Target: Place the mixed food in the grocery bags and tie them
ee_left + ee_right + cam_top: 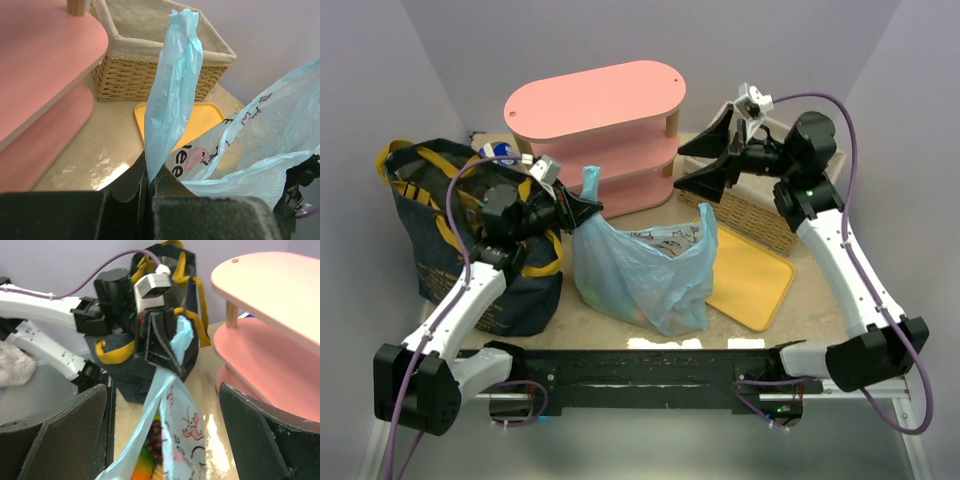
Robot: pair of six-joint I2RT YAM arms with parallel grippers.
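The bag's free handle tip (pixel 706 212) sticks up below my right gripper. The right gripper lowers its open fingers down around that tip next and closes on it.
The light-blue carrier bag (pixel 645 270) stands in the middle of the table, and one of its handles (pixel 590 186) is pulled up at its left side. My left gripper (pixel 584 212) is shut on that handle (pixel 172 90), pinched between its black fingers (pixel 130 185). Through the bag's mouth, the right wrist view shows dark grapes (pixel 159 434) and a green-orange mango (pixel 142 465). My right gripper (pixel 703 163) hangs open above the bag's right side with nothing in it. The navy tote (pixel 450 235) with yellow handles stands at the left.
A pink three-tier shelf (pixel 595 110) stands at the back. A wicker basket (pixel 760 215) sits at the right behind a yellow tray (pixel 750 285). The left arm lies across the front of the tote.
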